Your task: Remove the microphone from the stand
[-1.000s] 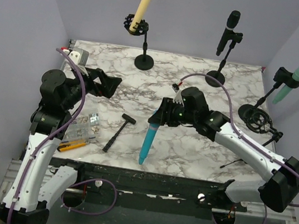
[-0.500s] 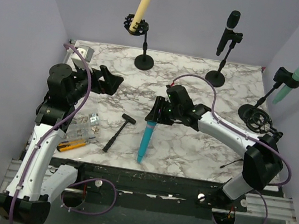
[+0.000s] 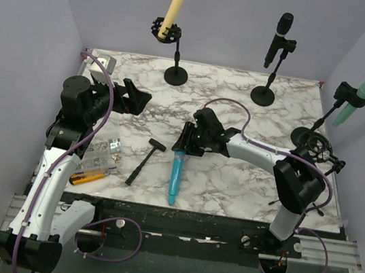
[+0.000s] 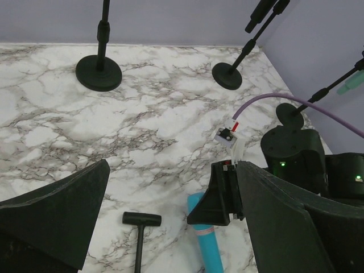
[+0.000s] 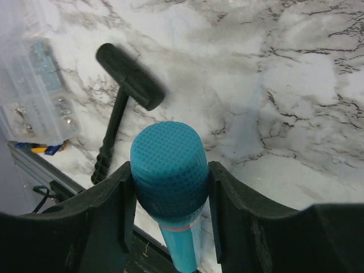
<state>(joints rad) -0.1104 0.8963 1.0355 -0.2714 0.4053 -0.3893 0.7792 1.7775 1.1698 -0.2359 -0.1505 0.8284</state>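
The blue microphone's mesh head needs to come down next onto the bare marble (image 3: 170, 166) (image 5: 196, 115) beside the hammer's head, below my right gripper, and my right gripper needs to release it there.
My right gripper (image 3: 185, 144) is shut on the head of a blue microphone (image 3: 175, 176), which slants down toward the table's front edge; I cannot tell whether its tail touches the marble. The right wrist view shows its mesh head (image 5: 168, 165) pinched between both fingers (image 5: 114, 210). It also shows in the left wrist view (image 4: 208, 245). My left gripper (image 3: 133, 98) is open and empty above the table's left side, apart from the microphone. An empty stand with a shock mount (image 3: 315, 146) is at the right.
A cream microphone (image 3: 177, 5), a black one (image 3: 278, 37) and a green one (image 3: 353, 100) sit on stands along the back and right. A black hammer (image 3: 144, 162), a clear parts box (image 3: 100, 155) and a yellow knife (image 3: 87, 177) lie front left.
My right gripper has carried the blue microphone a little to the left and lower toward the table. My left arm has shifted slightly, its gripper still open.
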